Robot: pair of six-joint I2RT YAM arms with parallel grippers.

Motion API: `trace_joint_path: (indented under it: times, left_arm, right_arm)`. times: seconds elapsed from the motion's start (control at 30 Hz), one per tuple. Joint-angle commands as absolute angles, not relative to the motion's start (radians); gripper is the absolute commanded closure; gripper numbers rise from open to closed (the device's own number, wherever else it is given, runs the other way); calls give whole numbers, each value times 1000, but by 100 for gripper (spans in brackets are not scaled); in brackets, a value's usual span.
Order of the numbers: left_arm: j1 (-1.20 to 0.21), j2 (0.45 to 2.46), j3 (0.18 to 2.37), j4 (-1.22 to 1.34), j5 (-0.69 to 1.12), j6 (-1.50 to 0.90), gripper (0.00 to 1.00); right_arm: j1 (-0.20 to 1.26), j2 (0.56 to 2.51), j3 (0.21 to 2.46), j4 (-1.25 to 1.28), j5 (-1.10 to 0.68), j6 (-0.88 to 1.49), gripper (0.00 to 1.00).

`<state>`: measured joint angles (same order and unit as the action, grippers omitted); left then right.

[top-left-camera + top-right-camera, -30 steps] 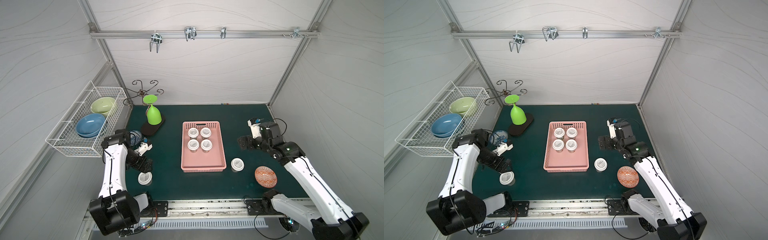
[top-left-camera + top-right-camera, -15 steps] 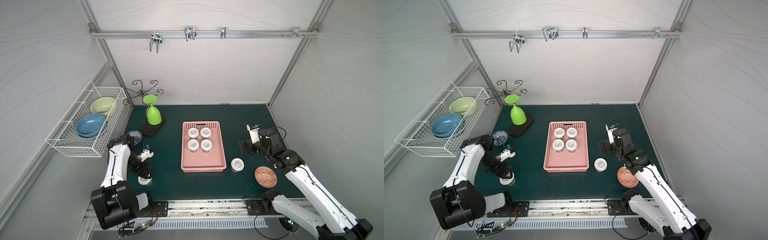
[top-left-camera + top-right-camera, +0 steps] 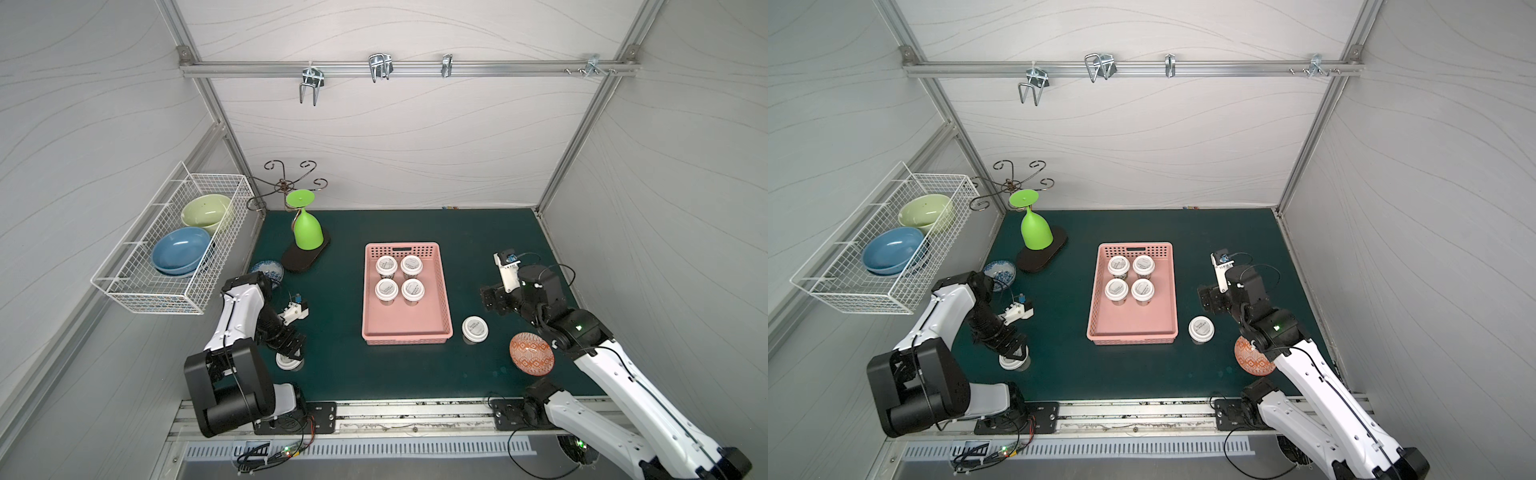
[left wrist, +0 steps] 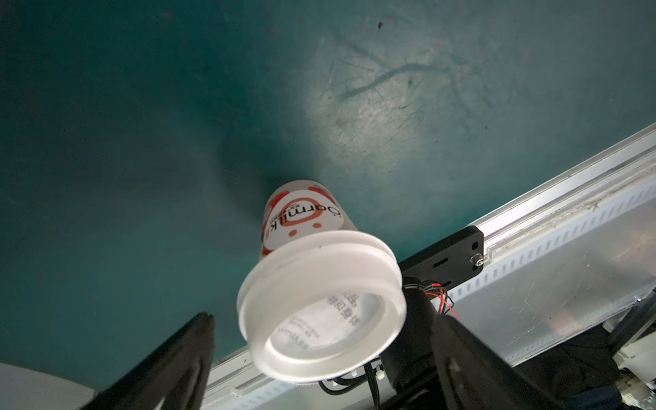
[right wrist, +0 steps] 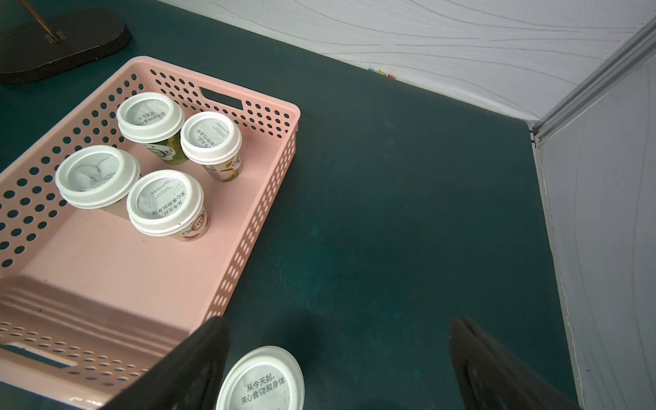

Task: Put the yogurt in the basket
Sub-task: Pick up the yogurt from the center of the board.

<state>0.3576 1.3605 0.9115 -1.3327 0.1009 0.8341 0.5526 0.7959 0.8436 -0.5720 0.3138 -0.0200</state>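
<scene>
My left gripper eases slightly down over the white lid of the upright yogurt cup (image 3: 1011, 362) (image 4: 321, 307) next and closes, since its open fingers already straddle that lid.
The pink basket (image 3: 446, 291) (image 5: 269, 198) lies mid-mat and holds several white-lidded yogurt cups (image 3: 399, 278). One yogurt cup (image 3: 287, 362) (image 4: 319, 294) stands upright at the front left. My left gripper (image 3: 291, 343) (image 4: 326, 355) is open and straddles its lid, with a gap on each side. Another yogurt cup (image 3: 474, 329) (image 5: 261, 380) stands on the mat by the basket's front right corner. My right gripper (image 3: 492, 297) (image 5: 337, 330) hangs open just behind that cup, and the cup sits close to one finger.
A white wire basket (image 3: 145, 297) with a blue and a green bowl hangs on the left wall. An upturned green glass (image 3: 307, 232) stands on a black stand at the back left, with a blue patterned dish (image 3: 270, 268) near it. An orange patterned dish (image 3: 532, 359) lies front right.
My left gripper came forward and down over the front-left yogurt cup, then held still. My right gripper moved a little forward toward the cup beside the basket.
</scene>
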Motion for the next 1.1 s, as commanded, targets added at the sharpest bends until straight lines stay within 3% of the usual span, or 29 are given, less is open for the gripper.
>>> trace_joint_path:
  times: [0.0,0.33,1.07]
  left_arm:
    - [363,1376,908,-1328,109,848,2]
    - [362,1384,869,-1313,131,859,7]
    - [363,1398,905,-1332,195,840,33]
  right_arm:
    - [564,777,836,-537,336,-33,1]
    - [575,764,825,-527,360,-41,1]
    - [586,753,819,-528,388,-44,1]
